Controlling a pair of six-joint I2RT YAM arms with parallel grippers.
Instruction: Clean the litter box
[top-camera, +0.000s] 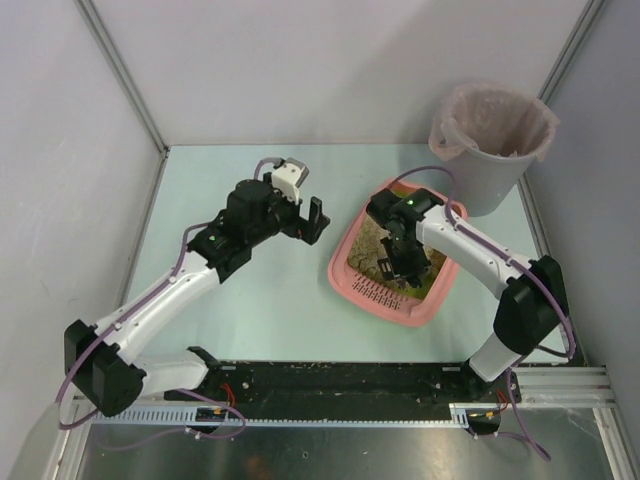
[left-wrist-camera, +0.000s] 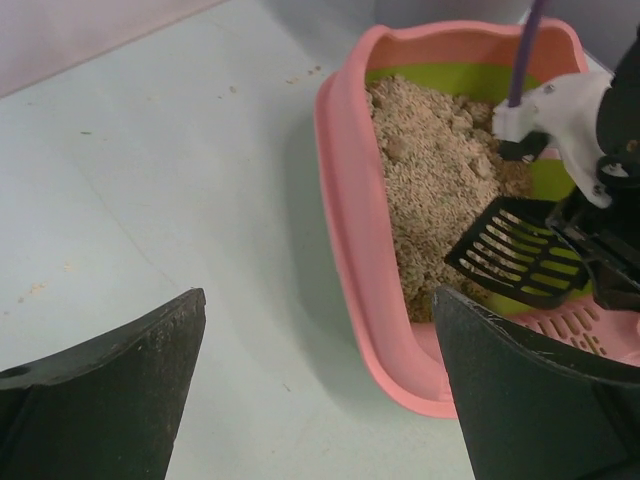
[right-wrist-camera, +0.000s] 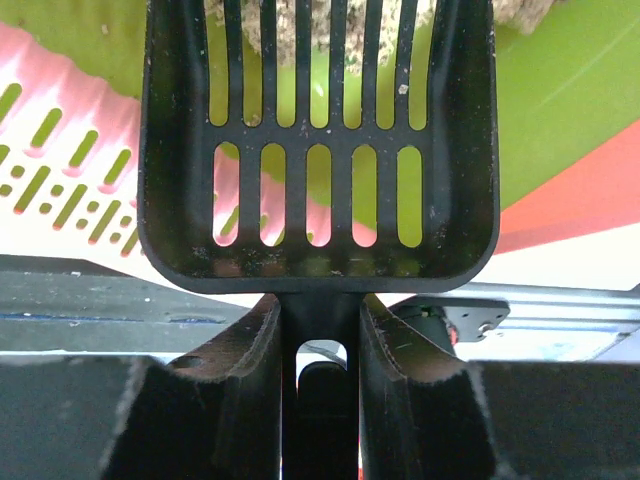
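The blade of the scoop holds only stray grains. My right gripper needs to lower the scoop (right-wrist-camera: 318, 135) onto the near edge of the litter (right-wrist-camera: 320, 48), with the scoop's handle over the litter box's slotted end, and let it go.
The pink litter box (top-camera: 343, 265) lies right of the table's centre, with a green lining and beige litter (left-wrist-camera: 430, 190) heaped toward its far end. My right gripper (top-camera: 397, 262) hangs over the box's near, slotted end, shut on the handle of a black slotted scoop (right-wrist-camera: 318, 135). The scoop's blade (left-wrist-camera: 520, 255) hovers just above the litter and holds only stray grains. In the right wrist view my right gripper (right-wrist-camera: 320, 310) clamps the handle from both sides. My left gripper (top-camera: 312, 222) stands open and holds nothing, above bare table just left of the box rim (left-wrist-camera: 345, 200).
A grey round bucket (top-camera: 492, 150) lined with a pinkish bag stands at the back right, just beyond the box. White walls enclose the table on the left, back and right. A few litter grains (left-wrist-camera: 300, 75) lie on the table left of the box.
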